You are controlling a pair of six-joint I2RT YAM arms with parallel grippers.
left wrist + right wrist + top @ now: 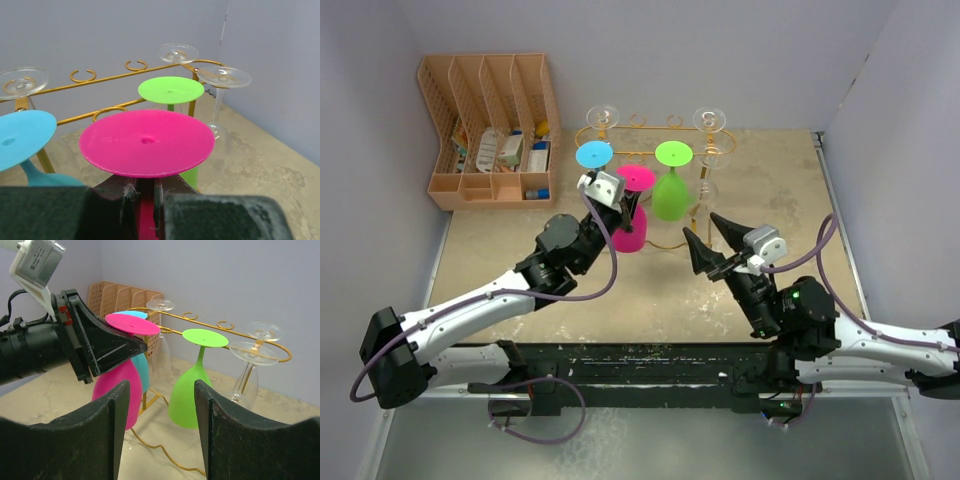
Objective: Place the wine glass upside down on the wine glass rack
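The near bar's loop [637, 157] [107, 112] behind the glass's pink foot is empty. So my left gripper next turns squarely toward the rack, pushes the glass's stem outward into the loop and releases.
A pink wine glass [631, 230] hangs upside down, foot up, at the front of the gold wire wine glass rack [650, 127]. My left gripper [625, 207] is shut on its stem just under the pink foot [147, 142]. In the right wrist view the pink glass [117, 390] sits beside the rack's near rail [200, 320], and I cannot tell whether its stem is inside a loop. My right gripper [705, 232] stands open and empty, to the right of the rack's front and pointing at it.
A green glass [670, 190] and a blue glass [594, 154] hang upside down on the rack. Clear glasses [709, 120] hang at its back corners and right end. A peach slotted organiser [490, 130] stands at the back left. The rack's wire base [165, 450] lies on the table.
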